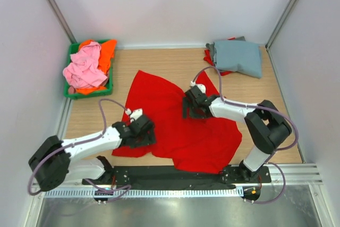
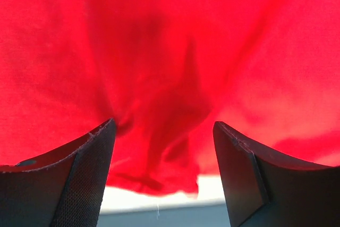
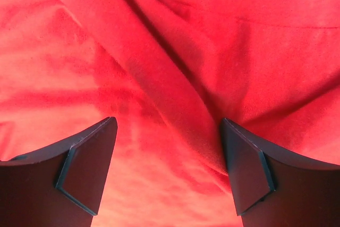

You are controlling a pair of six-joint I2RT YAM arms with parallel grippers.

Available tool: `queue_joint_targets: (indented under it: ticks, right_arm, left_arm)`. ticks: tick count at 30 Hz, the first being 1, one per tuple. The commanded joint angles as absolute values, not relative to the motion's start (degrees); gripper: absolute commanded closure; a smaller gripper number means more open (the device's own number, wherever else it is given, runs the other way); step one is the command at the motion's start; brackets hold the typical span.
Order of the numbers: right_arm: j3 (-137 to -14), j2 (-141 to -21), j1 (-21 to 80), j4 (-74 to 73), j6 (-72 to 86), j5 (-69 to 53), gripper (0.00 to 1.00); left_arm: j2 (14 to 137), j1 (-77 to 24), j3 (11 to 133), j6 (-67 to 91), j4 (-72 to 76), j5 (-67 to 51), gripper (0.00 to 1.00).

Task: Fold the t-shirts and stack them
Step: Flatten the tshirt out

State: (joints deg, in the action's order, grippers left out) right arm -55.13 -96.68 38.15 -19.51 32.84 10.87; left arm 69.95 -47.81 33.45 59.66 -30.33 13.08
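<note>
My right gripper should move outward and to the right in the top view next, onto the shirt's narrow far flap (image 1: 207,84), because it sticks out from the rest of the shirt.
A bright red t-shirt (image 1: 180,118) lies spread and rumpled on the wooden table in the middle. My left gripper (image 1: 141,131) is open over the shirt's near left part; in the left wrist view the red cloth (image 2: 175,67) fills the frame, with a bunched edge between the jaws. My right gripper (image 1: 194,104) is open over the shirt's middle; the right wrist view shows a fold of the red cloth (image 3: 175,99) between its jaws. A folded grey-blue t-shirt (image 1: 238,57) lies on another red one (image 1: 208,57) at the back right. Pink (image 1: 84,67) and orange (image 1: 106,51) t-shirts lie in the bin.
A green plastic bin (image 1: 89,93) stands at the back left against the wall. White walls close in the table on three sides. A black rail (image 1: 175,174) with the arm bases runs along the near edge.
</note>
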Motion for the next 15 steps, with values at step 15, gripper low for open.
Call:
queue_joint_targets:
  ticks: [15]
  right_arm:
    - [-70.8,-80.5,37.1,-45.8,32.7,20.8,0.1]
  left_arm:
    - [47.4,-73.5,58.0,72.4,-74.3,40.2,0.04]
